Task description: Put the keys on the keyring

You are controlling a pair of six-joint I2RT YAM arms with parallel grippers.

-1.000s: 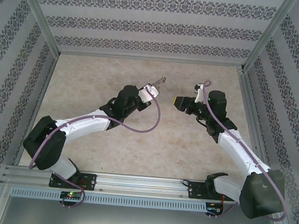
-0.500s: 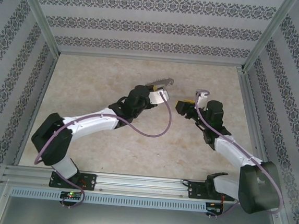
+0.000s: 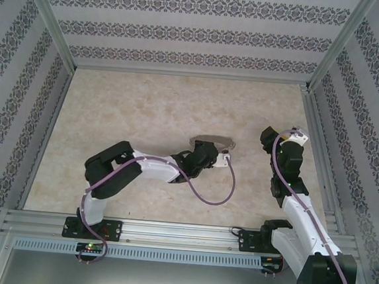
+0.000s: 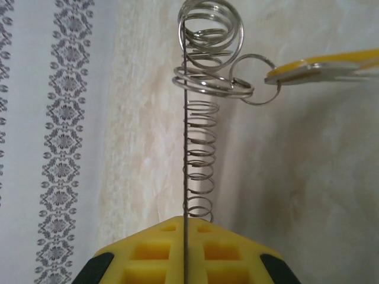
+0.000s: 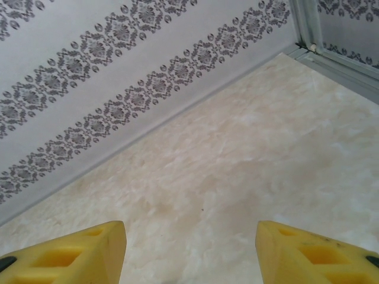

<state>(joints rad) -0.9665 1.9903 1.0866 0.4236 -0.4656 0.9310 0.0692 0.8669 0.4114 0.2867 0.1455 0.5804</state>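
Note:
Next, my left gripper lowers outward onto the bare marble beyond it and releases the keyring (image 3: 213,142), because the key already hangs linked on a small ring.
My left gripper (image 4: 185,220) is shut on the keyring (image 4: 184,148), a thin grey hoop seen edge-on that rises straight out from between the yellow fingers (image 4: 148,251). Small grey rings (image 4: 201,154) fringe its rim. The key (image 4: 323,66), yellow-gold with a silvery face, hangs off a small ring (image 4: 254,80) linked near the hoop's far end. From above, the keyring (image 3: 213,142) lies flat over the middle of the table at the left gripper (image 3: 210,150). My right gripper (image 3: 270,136) is off to the right, apart from the hoop; its yellow fingers (image 5: 71,254) stand open on nothing (image 5: 189,236).
Patterned walls (image 3: 199,33) and aluminium posts (image 3: 334,45) close in the marble tabletop (image 3: 133,104). A metal rail (image 3: 181,234) runs along the near edge. A purple cable (image 3: 218,194) loops from the left wrist. The right wrist faces the back right corner (image 5: 302,35).
The left arm has folded back, carrying the keyring nearer and to the right. The right gripper has drawn away from the hoop to the right, turned toward the back wall and opened slightly wider.

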